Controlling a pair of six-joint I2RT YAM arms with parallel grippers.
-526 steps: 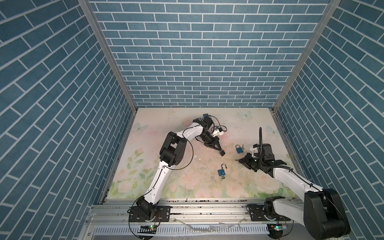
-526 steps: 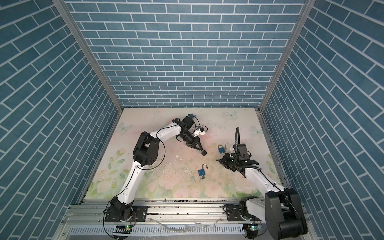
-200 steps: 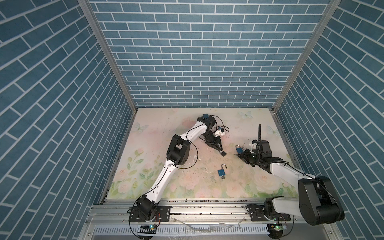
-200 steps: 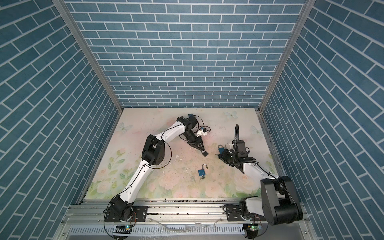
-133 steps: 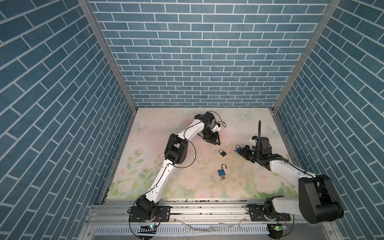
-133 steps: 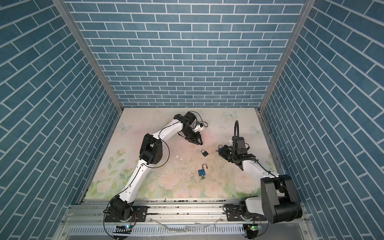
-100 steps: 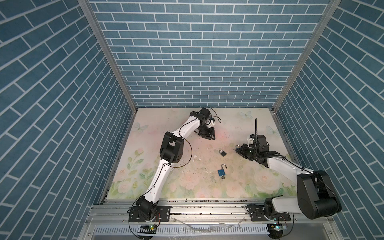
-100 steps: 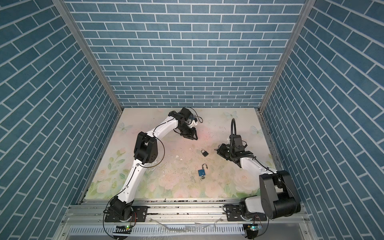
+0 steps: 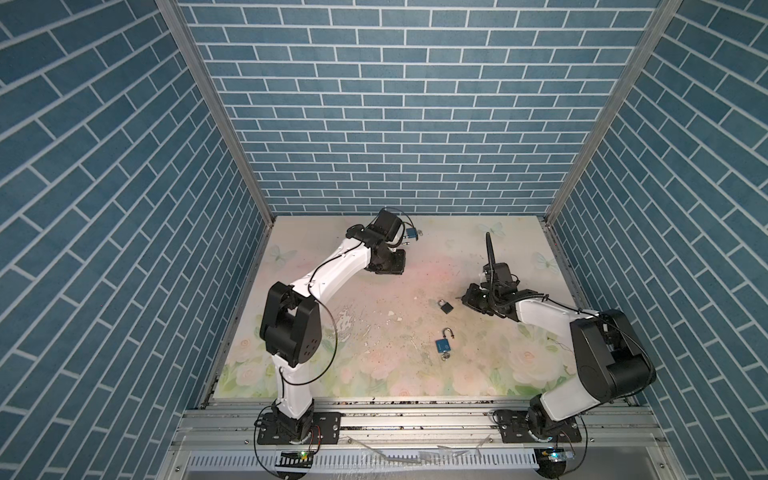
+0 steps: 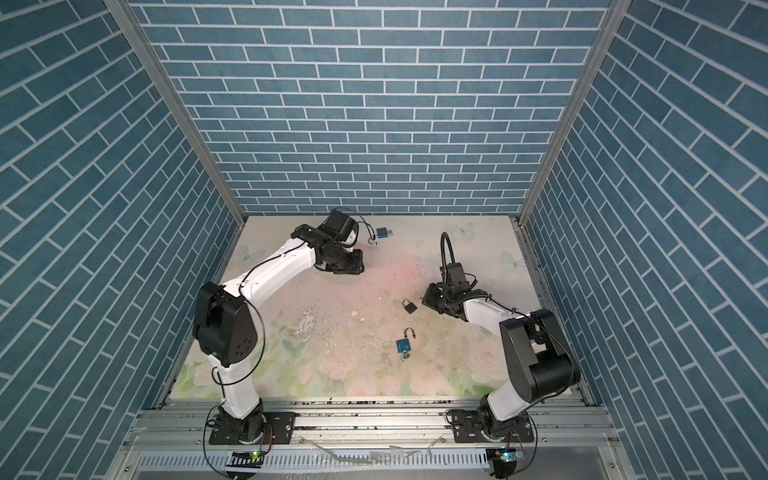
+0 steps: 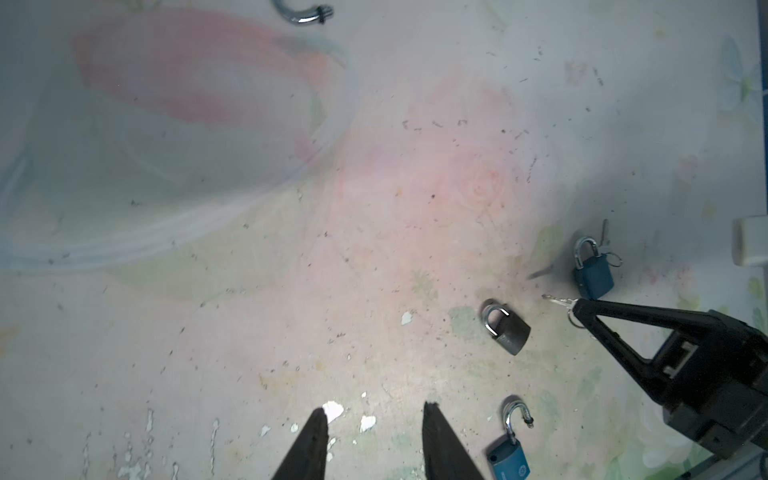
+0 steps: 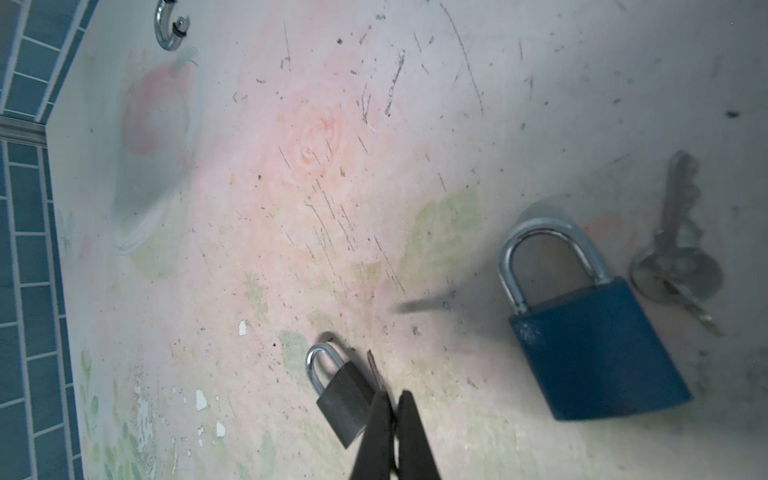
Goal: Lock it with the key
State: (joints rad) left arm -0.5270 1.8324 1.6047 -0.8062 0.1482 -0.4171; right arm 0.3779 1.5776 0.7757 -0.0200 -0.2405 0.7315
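Observation:
My right gripper lowers toward the grey padlock next and releases the silver key upon the bare mat beside it, since the padlock's shackle is already seated.
A small dark grey padlock (image 9: 445, 306) (image 10: 409, 306) (image 11: 507, 330) (image 12: 345, 399) lies flat on the floral mat with its shackle seated. My right gripper (image 9: 459, 297) (image 10: 423, 298) (image 11: 577, 309) (image 12: 392, 395) is shut on a silver key (image 11: 557, 299) (image 12: 374, 370). The key's blade sticks out past the fingertips, just beside the grey padlock. My left gripper (image 9: 392, 268) (image 10: 351, 266) (image 11: 374, 411) hangs open over bare mat near the back, holding nothing.
A blue padlock (image 11: 592, 270) (image 12: 594, 345) with a closed shackle lies under the right gripper, with a loose key (image 12: 677, 249) beside it. Nearer the front lies a blue padlock (image 9: 443, 344) (image 10: 404, 344) with its shackle open. A third blue padlock (image 9: 411, 233) (image 10: 382, 233) lies by the back wall.
The left gripper has let go of the grey padlock, opened and drawn back toward the back wall. The right gripper has carried the key leftward to the padlock.

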